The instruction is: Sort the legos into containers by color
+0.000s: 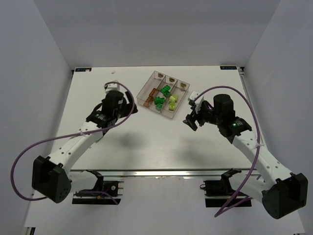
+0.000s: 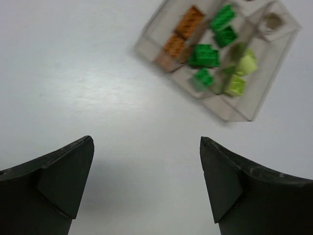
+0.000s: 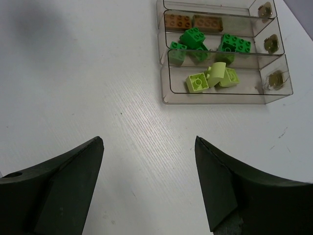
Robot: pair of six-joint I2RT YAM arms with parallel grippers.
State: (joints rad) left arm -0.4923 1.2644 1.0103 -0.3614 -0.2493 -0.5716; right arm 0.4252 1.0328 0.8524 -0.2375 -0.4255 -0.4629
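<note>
The table below is bare. My left gripper moves back, to the left in the top view, and down onto the table beside its own forearm next.
The containers (image 1: pixel 146 86) are three clear bins joined as one tray, lying at an angle at the back middle of the table. All the legos I can see lie inside them. Orange-brown bricks (image 1: pixel 152 94) (image 2: pixel 185 32) (image 3: pixel 193 21) are in one outer bin. Bright green ones (image 1: pixel 161 98) (image 2: pixel 210 51) (image 3: pixel 195 38) fill the middle bin, and pale yellow-green ones (image 1: pixel 173 102) (image 2: pixel 242 73) (image 3: pixel 212 77) the other outer bin. My left gripper (image 1: pixel 131 108) (image 2: pixel 146 138) hangs open and empty over bare table left of the tray. My right gripper (image 1: pixel 191 121) (image 3: pixel 148 138) is open and empty to the tray's right.
The white table (image 1: pixel 146 142) ends at a metal rail along the near edge (image 1: pixel 161 171). White walls close in the back and both sides. Purple cables (image 1: pixel 29 152) loop off both arms. A small tan mark (image 3: pixel 275 78) sits at one end of each bin.
</note>
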